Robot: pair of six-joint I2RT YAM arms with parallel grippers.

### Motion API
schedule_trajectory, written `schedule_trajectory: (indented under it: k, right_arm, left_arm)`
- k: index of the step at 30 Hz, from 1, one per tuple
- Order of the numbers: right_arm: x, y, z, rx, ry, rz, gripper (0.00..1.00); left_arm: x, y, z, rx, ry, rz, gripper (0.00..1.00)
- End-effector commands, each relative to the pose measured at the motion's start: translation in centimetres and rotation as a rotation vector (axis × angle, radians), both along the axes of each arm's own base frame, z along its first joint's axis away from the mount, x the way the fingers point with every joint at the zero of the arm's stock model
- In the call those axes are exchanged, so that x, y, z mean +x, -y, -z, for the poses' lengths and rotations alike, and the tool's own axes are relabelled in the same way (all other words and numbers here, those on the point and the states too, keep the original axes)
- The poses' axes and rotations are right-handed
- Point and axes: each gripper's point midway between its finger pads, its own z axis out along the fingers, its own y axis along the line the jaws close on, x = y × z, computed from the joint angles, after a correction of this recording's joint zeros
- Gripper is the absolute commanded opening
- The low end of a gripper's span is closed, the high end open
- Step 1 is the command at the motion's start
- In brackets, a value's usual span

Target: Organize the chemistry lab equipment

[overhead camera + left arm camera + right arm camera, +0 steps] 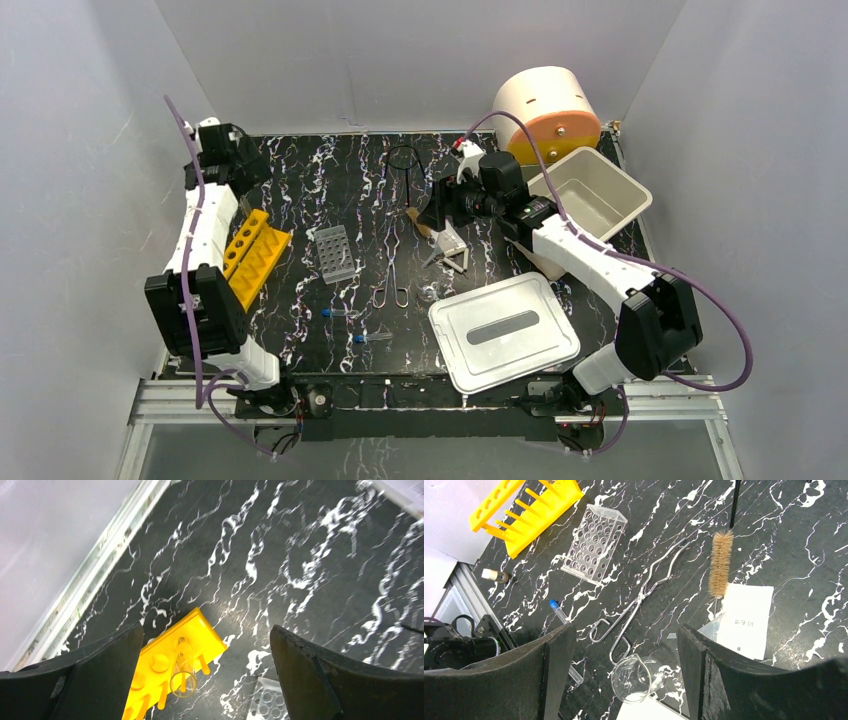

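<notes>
My right gripper swings left in the top view, back and down next.
My left gripper [238,160] is open and empty at the far left, above the far end of a yellow tube rack [255,255]. The left wrist view [206,645] shows a clear glass tube [182,672] standing in that rack [170,655]. My right gripper [437,205] is open and empty, hovering [624,645] over a small glass beaker [639,677] lying beside the metal tongs [644,592]. The grey tube rack [335,253], black wire loop [403,160], white triangle [452,252], a bristle brush [720,562] and two blue-capped tubes [340,313] lie on the table.
A loose white lid lies [503,330] flat at the near right and an open white bin [590,192] sits at the far right. A cream and orange round device [545,110] stands behind the bin. A white paper packet [746,620] lies by the brush.
</notes>
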Motion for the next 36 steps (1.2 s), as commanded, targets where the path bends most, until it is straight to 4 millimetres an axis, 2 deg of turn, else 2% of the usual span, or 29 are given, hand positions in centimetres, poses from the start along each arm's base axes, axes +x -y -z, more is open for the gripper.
schedule_trajectory:
  k: [1,6,10,12,15,18,21,23,24,26,29,33,35,36]
  right_arm:
    - [1.3,-0.7,-3.8,0.077,0.060,0.007,0.82]
    - [1.6,0.1,-3.2,0.029,0.017,0.059,0.82]
    - [1.8,1.1,-2.4,-0.031,-0.014,0.114,0.82]
    - [1.8,1.6,-2.0,-0.059,-0.038,0.133,0.83]
    - [1.5,2.1,-1.3,-0.093,-0.082,0.158,0.83]
    - [1.1,2.7,-0.5,-0.115,-0.124,0.184,0.82]
    - [0.6,3.3,0.5,-0.143,-0.170,0.209,0.82]
    - [0.1,3.3,0.8,-0.144,-0.185,0.198,0.82]
    - [-0.2,3.1,0.9,-0.144,-0.179,0.167,0.81]
    - [-1.3,1.6,-0.2,-0.121,-0.101,0.038,0.78]
    - [-3.0,-0.5,-1.2,-0.138,0.057,-0.081,0.80]
    - [-5.0,-3.1,0.1,-0.167,0.051,-0.189,0.80]
    - [-6.3,-5.0,0.9,-0.191,0.073,-0.231,0.79]
    - [-7.1,-6.0,1.4,-0.196,0.085,-0.253,0.79]
  left_arm:
    - [0.2,0.3,-7.2,0.007,0.128,0.030,0.98]
    - [0.2,3.0,-12.6,-0.062,0.241,0.156,0.98]
    - [-0.4,8.4,-15.6,-0.209,0.336,0.381,0.98]
    - [-0.9,11.2,-15.9,-0.262,0.353,0.486,0.98]
    - [-1.9,15.9,-15.5,-0.328,0.343,0.645,0.98]
    - [-3.4,21.2,-12.6,-0.350,0.258,0.788,0.98]
    - [-5.2,23.8,-9.0,-0.370,0.149,0.796,0.93]
    - [-6.4,23.6,-6.0,-0.368,0.057,0.700,0.85]
    - [-7.1,22.7,-4.5,-0.366,0.005,0.614,0.84]
    - [-9.6,21.9,-0.7,-0.417,-0.113,0.463,0.84]
    - [-12.3,19.9,2.5,-0.401,-0.191,0.303,0.84]
    - [-13.5,19.0,2.6,-0.397,-0.186,0.239,0.83]
    - [-13.5,18.0,1.7,-0.355,-0.171,0.214,0.78]
    - [-13.3,17.1,0.5,-0.317,-0.138,0.190,0.73]
